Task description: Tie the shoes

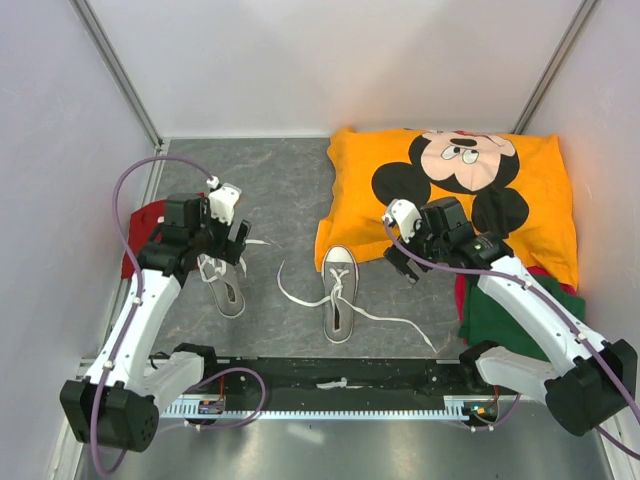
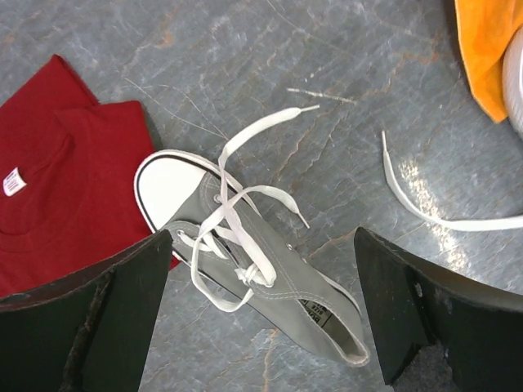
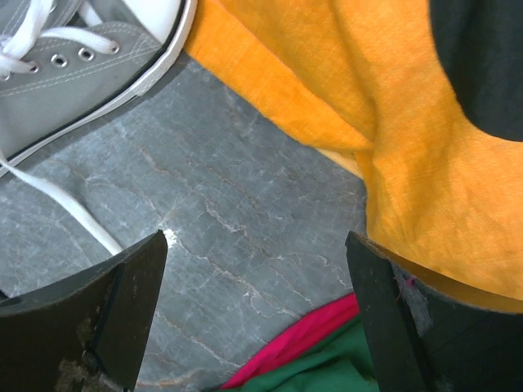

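The left gripper next moves to the right in the top view, turns and goes down onto the bend in the lace of the mid-floor shoe, because this bend is on bare floor.
Two small grey sneakers with white toe caps lie on the grey floor. The left shoe [image 1: 222, 285] lies under my left gripper [image 1: 236, 243]; in the left wrist view the shoe [image 2: 270, 269] shows white laces [image 2: 237, 245] crossed in a small knot with one loop and loose ends. The left gripper [image 2: 261, 314] is open and empty above it. The right shoe [image 1: 338, 295] lies mid-floor with long loose laces [image 1: 385, 320]. My right gripper [image 1: 402, 262] is open and empty, right of that shoe [image 3: 73, 73], over bare floor [image 3: 245, 245].
An orange Mickey Mouse cloth [image 1: 450, 190] lies at the back right, its edge touching the right shoe's toe. A red cloth [image 1: 140, 235] lies at the left wall. Green and pink cloths [image 1: 510, 320] lie under the right arm. A black rail [image 1: 330, 380] runs along the near edge.
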`<state>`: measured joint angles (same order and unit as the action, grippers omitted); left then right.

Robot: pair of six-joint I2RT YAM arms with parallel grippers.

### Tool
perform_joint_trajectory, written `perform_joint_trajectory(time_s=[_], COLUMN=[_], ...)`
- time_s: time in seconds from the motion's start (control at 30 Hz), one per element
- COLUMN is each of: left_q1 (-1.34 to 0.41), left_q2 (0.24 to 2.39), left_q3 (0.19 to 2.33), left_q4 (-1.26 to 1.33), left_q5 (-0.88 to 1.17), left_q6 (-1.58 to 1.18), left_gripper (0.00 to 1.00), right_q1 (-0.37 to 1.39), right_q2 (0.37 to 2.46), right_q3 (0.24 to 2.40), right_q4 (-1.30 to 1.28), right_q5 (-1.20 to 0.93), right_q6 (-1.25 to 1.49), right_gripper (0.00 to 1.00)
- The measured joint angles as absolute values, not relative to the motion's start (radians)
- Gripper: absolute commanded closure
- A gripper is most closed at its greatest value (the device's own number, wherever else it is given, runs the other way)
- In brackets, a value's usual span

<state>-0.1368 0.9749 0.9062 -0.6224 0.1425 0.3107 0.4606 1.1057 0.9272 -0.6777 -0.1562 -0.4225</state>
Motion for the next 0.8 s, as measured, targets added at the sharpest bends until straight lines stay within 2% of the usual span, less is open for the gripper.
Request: perform_joint_trajectory(time_s=[0.3, 0.5, 0.63, 0.8], left_q1=[-0.141, -0.195, -0.239, -0.278], left_q2=[1.074, 1.166, 1.237, 1.369], left_q3=[0.964, 0.979, 0.974, 0.970], left_q4=[-0.648, -0.672, -0.702, -0.713], left_q5=[0.286, 0.401, 0.476, 0.535], left_q6=[0.527, 0.786, 0.993, 1.195], left_gripper=[0.01, 0.02, 0.10, 0.14], right_q1=[0.461, 0.461, 0.461, 0.461], right_q2=[1.110, 1.189, 1.214, 1.254], right_q3=[0.926, 0.925, 0.920, 0.918], right_q4=[-0.674, -0.752, -0.801, -0.854], right_q5=[-0.131, -0.164, -0.170, -0.172], right_q6=[-0.451, -0.504, -0.537, -0.575], right_gripper=[0.02, 0.02, 0.02, 0.02])
